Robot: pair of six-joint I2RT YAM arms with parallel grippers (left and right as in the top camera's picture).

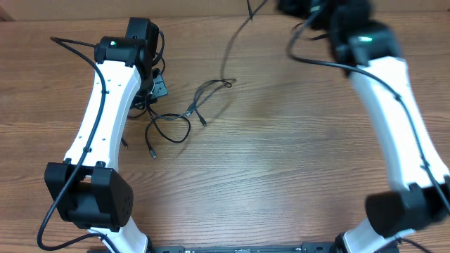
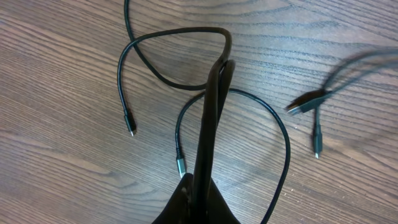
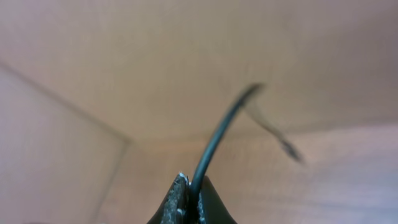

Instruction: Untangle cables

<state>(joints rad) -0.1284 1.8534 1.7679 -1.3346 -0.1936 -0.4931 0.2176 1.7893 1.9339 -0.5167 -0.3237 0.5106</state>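
Note:
The black cable needs to be carried to the right in the overhead view by my right gripper next and released, because open bare wood lies on that side of the gripper.
Thin black cables (image 1: 172,119) lie in loose loops on the wooden table left of centre. One cable (image 1: 228,49) runs from the tangle up to the top edge. My left gripper (image 1: 156,88) is shut on a doubled cable loop (image 2: 211,118) and sits at the tangle's left side. Silver-tipped plug ends (image 2: 180,165) rest on the wood below it. My right gripper (image 3: 191,186) is shut on a single black cable (image 3: 217,134) and holds it high above the table; in the overhead view it is blurred at the top edge (image 1: 309,10).
The wooden table (image 1: 281,161) fills the view. A dark USB plug (image 2: 306,101) and another small plug (image 2: 316,152) lie to the right of the left gripper. The white arms (image 1: 105,112) (image 1: 394,105) stand at the left and right sides.

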